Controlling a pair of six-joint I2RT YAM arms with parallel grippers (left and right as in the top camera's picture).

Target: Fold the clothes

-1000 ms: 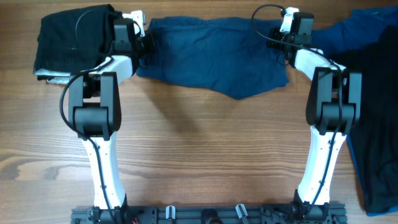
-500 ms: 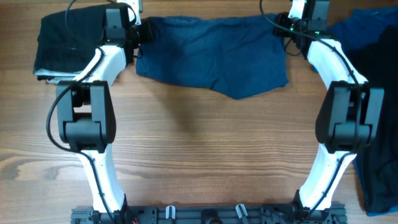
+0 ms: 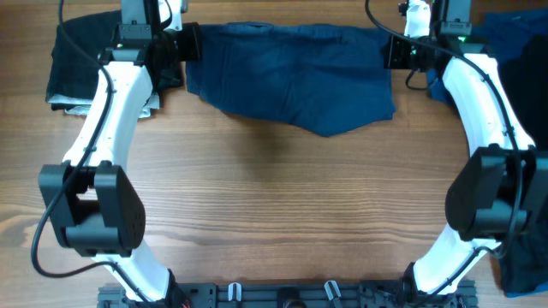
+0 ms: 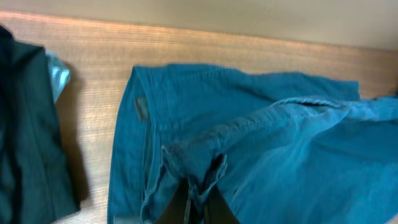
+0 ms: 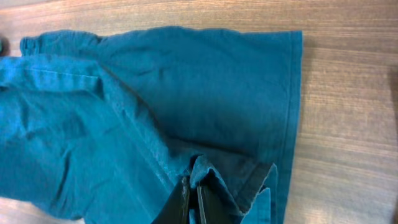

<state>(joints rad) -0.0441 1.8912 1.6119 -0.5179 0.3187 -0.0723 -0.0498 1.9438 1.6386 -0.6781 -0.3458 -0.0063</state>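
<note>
Next, my left gripper draws back and down with the held corner of the shorts, toward the bare wood on the table's near side, since the shorts' upper layer is still held up between my two grippers and not yet laid flat.
Dark navy-blue shorts (image 3: 291, 77) lie spread across the far middle of the table. My left gripper (image 3: 190, 41) is shut on the shorts' far left corner; in the left wrist view (image 4: 198, 198) the fabric (image 4: 280, 143) bunches between the fingers. My right gripper (image 3: 392, 50) is shut on the far right corner; in the right wrist view (image 5: 191, 199) a pinched fold of the shorts (image 5: 155, 106) rises between the fingers. Both corners are lifted slightly off the wood.
A folded black garment (image 3: 94, 56) on light grey cloth (image 3: 73, 104) lies at the far left, also in the left wrist view (image 4: 28, 137). A pile of black (image 3: 522, 154) and brighter blue clothes (image 3: 505, 38) fills the right edge.
Both arms have risen, carrying the shorts' top corners with them. The shorts' far edge has hardly shifted back or straightened.
</note>
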